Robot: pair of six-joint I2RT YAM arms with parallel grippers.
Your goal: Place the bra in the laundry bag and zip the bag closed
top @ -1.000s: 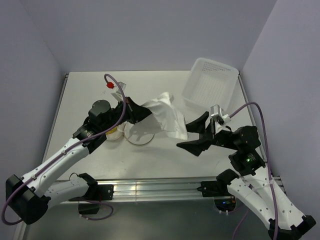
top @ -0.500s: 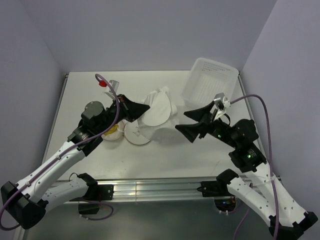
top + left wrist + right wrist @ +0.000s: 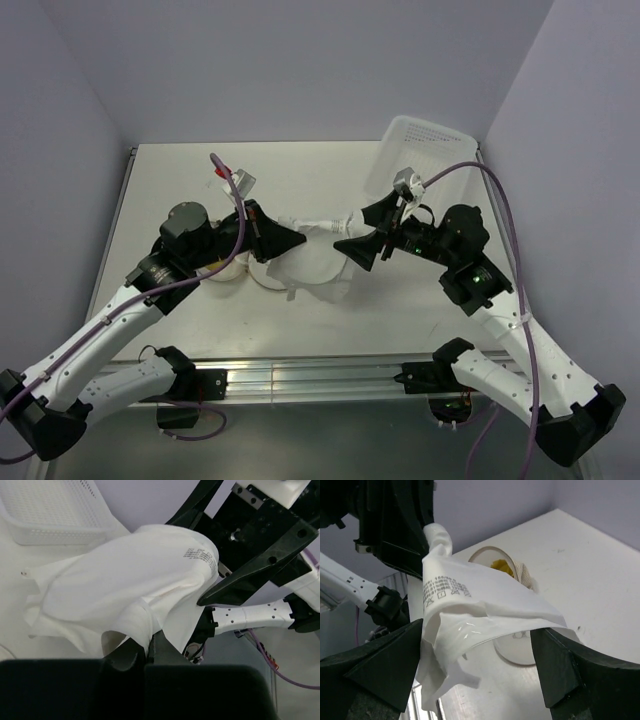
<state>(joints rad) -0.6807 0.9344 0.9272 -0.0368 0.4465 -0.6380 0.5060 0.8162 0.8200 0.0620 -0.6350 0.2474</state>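
The care label (image 3: 335,226) (image 3: 445,591) is beyond my open fingers, to the left in the top view. My right gripper should move that way and a little back toward my base next, and close on the white cloth just short of it.
The white bra (image 3: 318,262) hangs between my two grippers above the table's middle. My left gripper (image 3: 300,240) is shut on one edge of it; the left wrist view shows the fabric (image 3: 125,580) pinched at the fingertips (image 3: 150,647). My right gripper (image 3: 350,230) is wide open, one jaw on each side of the bra's other end (image 3: 470,605), not closed on it. The round mesh laundry bag (image 3: 520,647), with its small black mark, lies on the table under the bra. In the top view only its left rim (image 3: 260,272) shows.
A white rectangular plastic tray (image 3: 425,150) stands tilted at the back right, close behind my right arm; it also shows in the left wrist view (image 3: 55,510). A small cream and yellow item (image 3: 501,567) lies next to the bag.
My right gripper has moved left and up to the bra, its open jaws now around one end. My left gripper has brought the bra up a little, so it hangs above the bag.
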